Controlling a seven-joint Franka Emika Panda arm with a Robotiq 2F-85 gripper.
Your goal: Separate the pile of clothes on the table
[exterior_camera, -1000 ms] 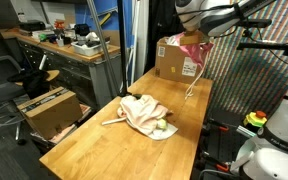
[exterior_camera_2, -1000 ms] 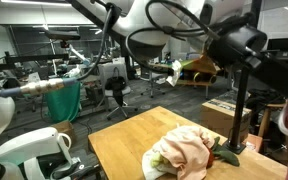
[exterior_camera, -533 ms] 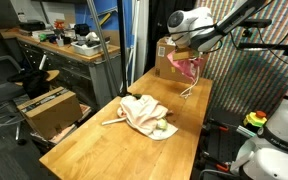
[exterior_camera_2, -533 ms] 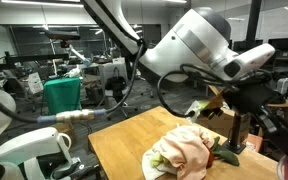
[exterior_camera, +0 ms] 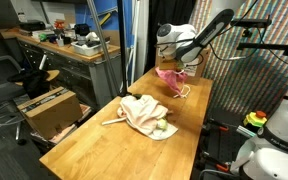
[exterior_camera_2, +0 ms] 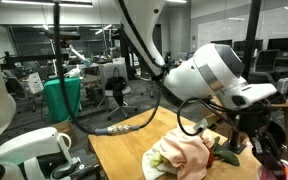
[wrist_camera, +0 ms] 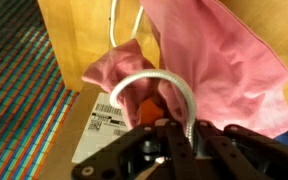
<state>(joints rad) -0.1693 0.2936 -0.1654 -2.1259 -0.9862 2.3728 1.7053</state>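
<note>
My gripper is above bare wood at the table's far part, clear of the pile, and next it will lower the bright pink cloth (exterior_camera: 169,81) there and let go.
My gripper (exterior_camera: 173,66) is shut on a bright pink cloth (exterior_camera: 169,81), which hangs from it with its lower end at the far part of the wooden table (exterior_camera: 84,150). In the wrist view the pink cloth (wrist_camera: 219,60) spreads out from the closed fingers (wrist_camera: 144,150) of the gripper (wrist_camera: 170,130), and a thin white looped cord (wrist_camera: 174,90) runs into the jaws with it. The pile of clothes (exterior_camera: 144,114), peach-beige with pale yellow-green and white at its edge, lies mid-table, clear of the gripper. Seen close in an exterior view, the pile (exterior_camera_2: 184,155) sits below the arm.
A labelled cardboard box (wrist_camera: 104,120) stands on the table's far end just behind the gripper. Another brown box (exterior_camera: 49,108) sits on the floor beside the table. A cluttered dark workbench (exterior_camera: 64,45) runs along the back. A colourful patterned panel (wrist_camera: 14,100) stands beyond the table edge.
The gripper has come down from above the far cardboard box and toward the pile, carrying the pink cloth, which now reaches the tabletop. The pile has not moved.
</note>
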